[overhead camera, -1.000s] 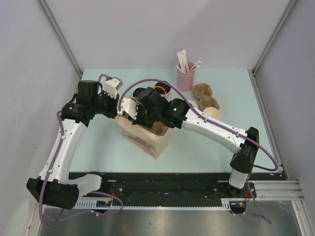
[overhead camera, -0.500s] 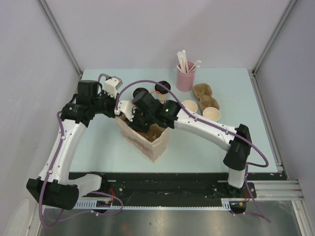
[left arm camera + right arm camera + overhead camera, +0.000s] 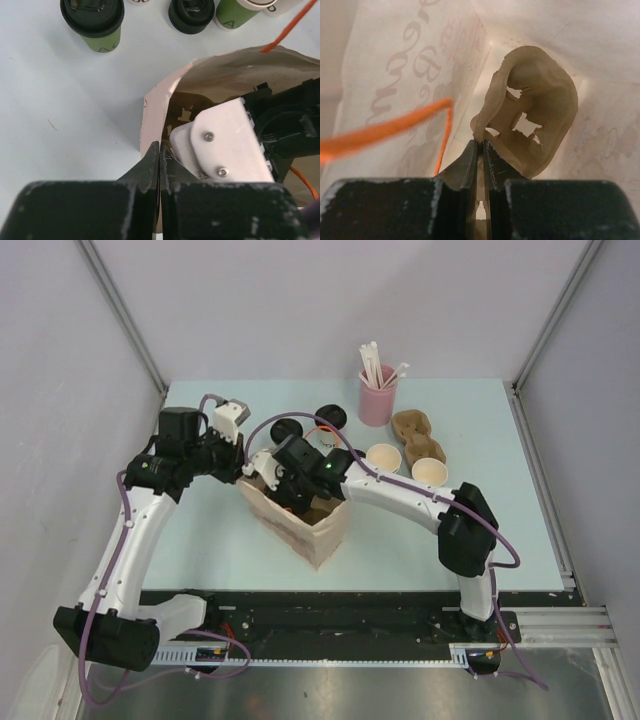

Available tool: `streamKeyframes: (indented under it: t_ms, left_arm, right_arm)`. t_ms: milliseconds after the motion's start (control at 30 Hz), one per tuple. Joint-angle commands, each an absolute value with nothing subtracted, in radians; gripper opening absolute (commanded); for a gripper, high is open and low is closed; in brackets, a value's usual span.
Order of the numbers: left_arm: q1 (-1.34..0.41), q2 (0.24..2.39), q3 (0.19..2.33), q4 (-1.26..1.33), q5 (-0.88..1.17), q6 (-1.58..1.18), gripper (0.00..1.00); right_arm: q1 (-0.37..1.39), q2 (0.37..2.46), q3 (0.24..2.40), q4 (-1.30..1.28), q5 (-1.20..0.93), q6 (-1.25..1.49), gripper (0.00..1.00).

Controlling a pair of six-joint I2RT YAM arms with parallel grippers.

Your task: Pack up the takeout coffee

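Observation:
Next, my right gripper moves down deeper beside the bag's printed side and turns the carrier flat and straight, since it hangs slanted above the bag's bottom.
A green cup with a black lid stands on the table beyond the bag; its lid shows from above. A second black-lidded cup stands to its right; its body colour is hidden. The paper bag stands open at the table's middle. My left gripper is shut on the bag's rim at its left corner. My right gripper is shut on the edge of a pulp cup carrier and is down inside the bag.
Two lidless cups stand right of the bag, one green outside. A second pulp carrier and a pink cup of straws are at the back right. An orange cord hangs inside the bag.
My right gripper has moved straight down into the bag with the carrier. The two black lids behind it have come more fully into sight. My left gripper has kept hold of the rim.

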State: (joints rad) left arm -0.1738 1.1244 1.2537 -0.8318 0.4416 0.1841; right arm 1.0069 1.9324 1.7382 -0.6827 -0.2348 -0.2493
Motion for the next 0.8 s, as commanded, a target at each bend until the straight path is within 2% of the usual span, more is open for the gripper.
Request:
streamKeyframes:
  t_ms: [0,133,467,767]
  left_arm:
    - [-0.178,1.104,1.229,-0.801,0.477,0.166,0.0]
    - [-0.178,1.083,1.236,-0.801,0.476,0.146,0.0]
    - [-0.176,1.072,1.215,-0.796,0.423,0.138,0.0]
    - [-0.178,1.077,1.224,-0.788,0.46,0.14,0.01]
  right_arm:
    - [1.026,1.963,1.749,-0.673,-0.193,-0.169,0.0]
    - [1.031,1.977,1.74,-0.709,-0.101,-0.092,0.0]
    - [1.02,1.988,1.631,-0.677,-0.115,0.075,0.0]
    - [1.039,2.054,1.637,-0.735,-0.051,0.075,0.0]
